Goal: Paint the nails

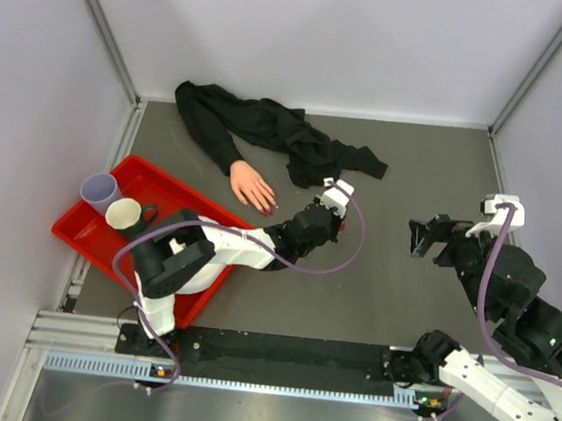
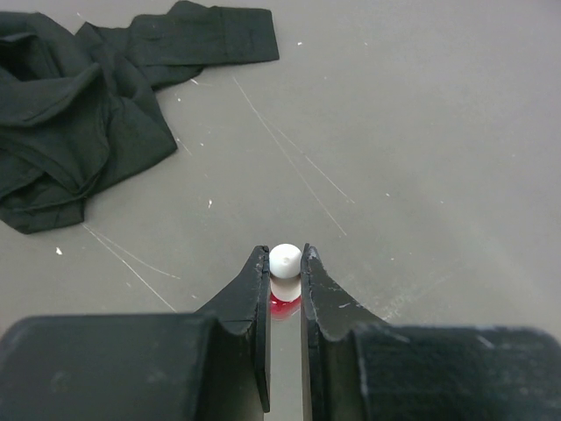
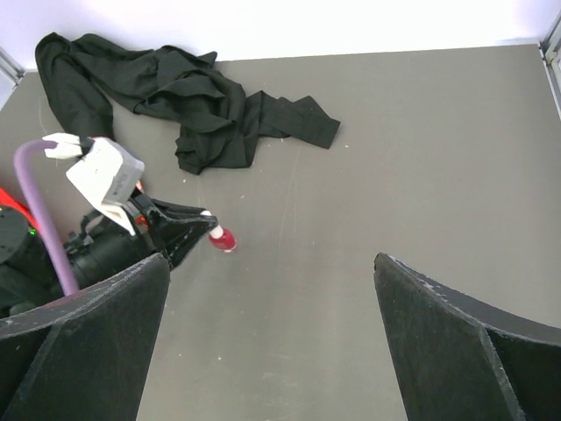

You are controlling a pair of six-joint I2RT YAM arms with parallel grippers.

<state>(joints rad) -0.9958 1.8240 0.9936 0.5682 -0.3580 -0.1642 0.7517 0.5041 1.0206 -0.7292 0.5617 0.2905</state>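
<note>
I need to move my left gripper down a little toward the grey table next and let go of the white cap (image 2: 285,260) there.
The pale mannequin hand (image 1: 252,184) lies palm down on the grey table, its black sleeve (image 1: 269,129) bunched behind it. Its dark-red nails (image 1: 267,209) point towards my left arm. My left gripper (image 1: 340,205) is right of the hand. In the left wrist view it (image 2: 285,263) is shut on the white cap (image 2: 285,260) of a small red polish bottle (image 2: 285,304). The right wrist view shows that bottle (image 3: 223,239) tilted, low over the table. My right gripper (image 1: 425,236) is open and empty, further right, facing the left one (image 3: 270,263).
A red tray (image 1: 78,232) at the left edge holds a lavender cup (image 1: 99,189) and a cream mug (image 1: 125,215). The black fabric also shows in the left wrist view (image 2: 79,114) and the right wrist view (image 3: 193,96). Grey walls enclose the table.
</note>
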